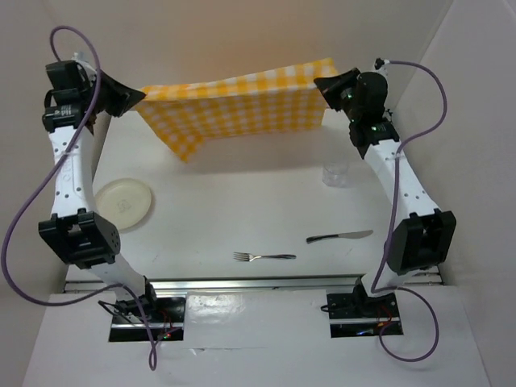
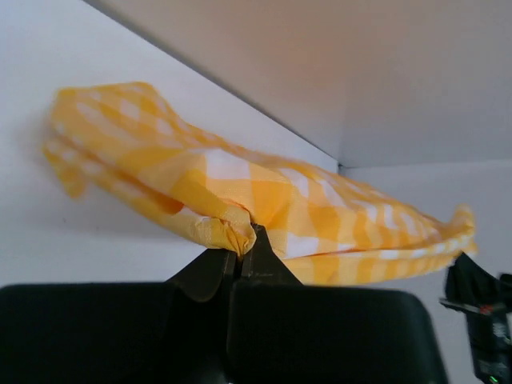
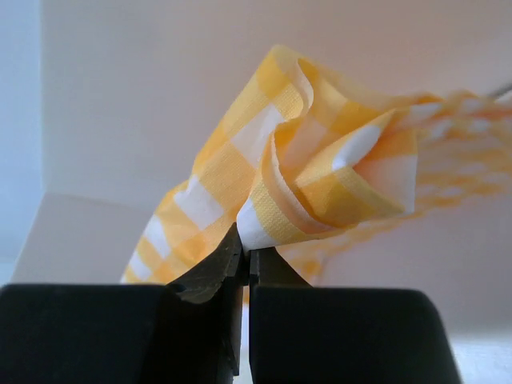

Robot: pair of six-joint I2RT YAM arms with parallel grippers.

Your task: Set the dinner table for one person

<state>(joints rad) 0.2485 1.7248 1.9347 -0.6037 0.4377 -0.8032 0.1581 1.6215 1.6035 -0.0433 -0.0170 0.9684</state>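
Note:
The right gripper rises next, then moves back and down to release the cloth over bare tabletop beside the glass, since that spot lies back and below the gripper.
A yellow-and-white checked cloth (image 1: 242, 109) hangs stretched in the air over the far part of the white dinner table (image 1: 242, 210). My left gripper (image 1: 139, 98) is shut on its left corner (image 2: 228, 232). My right gripper (image 1: 320, 86) is shut on its right corner (image 3: 268, 228). The cloth sags between them, one fold hanging low on the left side. On the table lie a pale plate (image 1: 122, 202) at left, a fork (image 1: 264, 257) and a knife (image 1: 339, 237) near the front, and a clear glass (image 1: 336, 172) at right.
White walls enclose the table at the back and both sides. A silver rail (image 1: 250, 284) runs along the near edge by the arm bases. Purple cables loop beside both arms.

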